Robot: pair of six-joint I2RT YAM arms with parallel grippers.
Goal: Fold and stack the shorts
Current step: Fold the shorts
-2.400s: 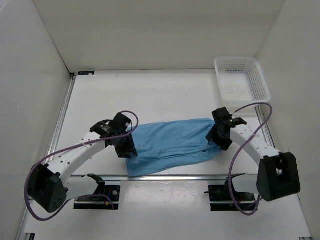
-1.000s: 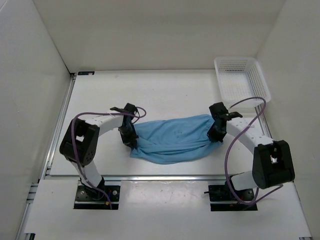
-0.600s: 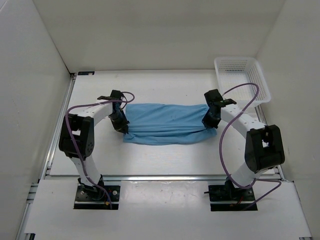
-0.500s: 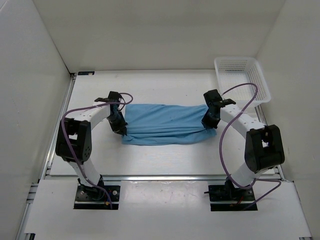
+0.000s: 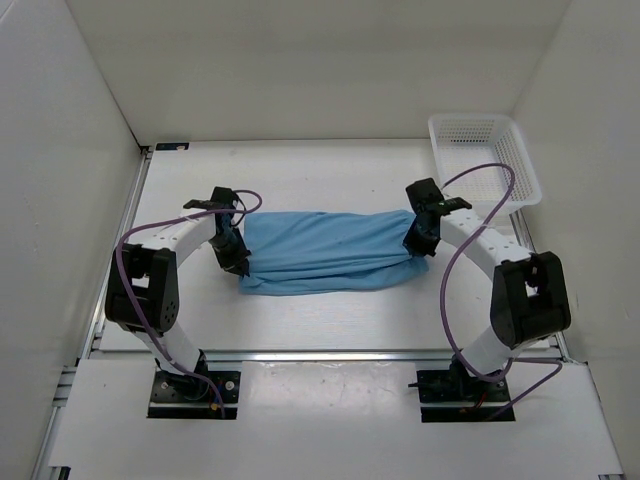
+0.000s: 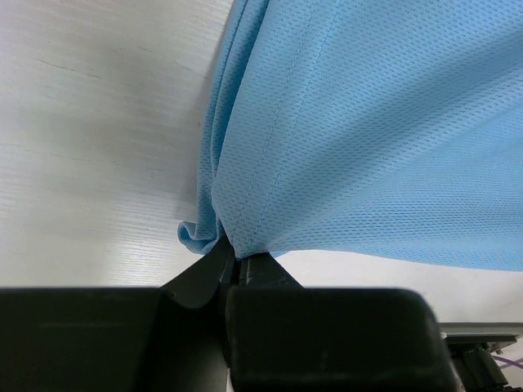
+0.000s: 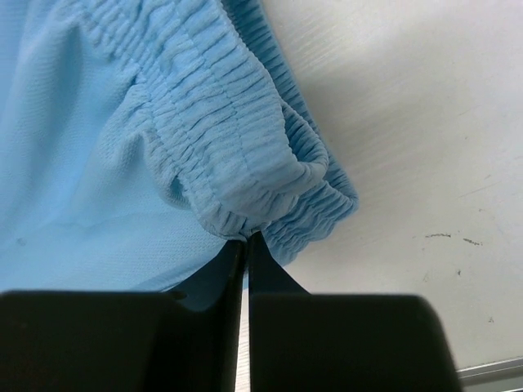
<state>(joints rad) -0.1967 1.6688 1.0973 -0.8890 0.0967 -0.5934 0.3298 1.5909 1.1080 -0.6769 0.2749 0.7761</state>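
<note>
My left gripper should pull the shorts' hem back toward the bare table before the metal bar (image 5: 252, 316) (image 6: 384, 273) and let it go, because that part of the table is behind my fingers.
The light sky-blue shorts (image 5: 325, 250) lie stretched left to right across the middle of the table, folded lengthwise. At their left end my left gripper (image 5: 237, 262) is shut on the hem, and the left wrist view shows the mesh fabric (image 6: 368, 122) pinched at the jaw tips (image 6: 235, 256). My right gripper (image 5: 415, 244) sits at the right end. Its jaws (image 7: 247, 238) are shut, with the gathered elastic waistband (image 7: 237, 163) bunched at their tips. No drawstring shows.
A white plastic mesh basket (image 5: 520, 165) stands at the back right corner, just beyond the right arm. Purple cables loop over both arms. White walls close in the table on three sides, and a metal rail (image 5: 330, 352) runs along the near edge.
Both arms carried the sagging shorts away from the near edge and pulled them out flat on the table. In the last half second the left end slid slightly left.
</note>
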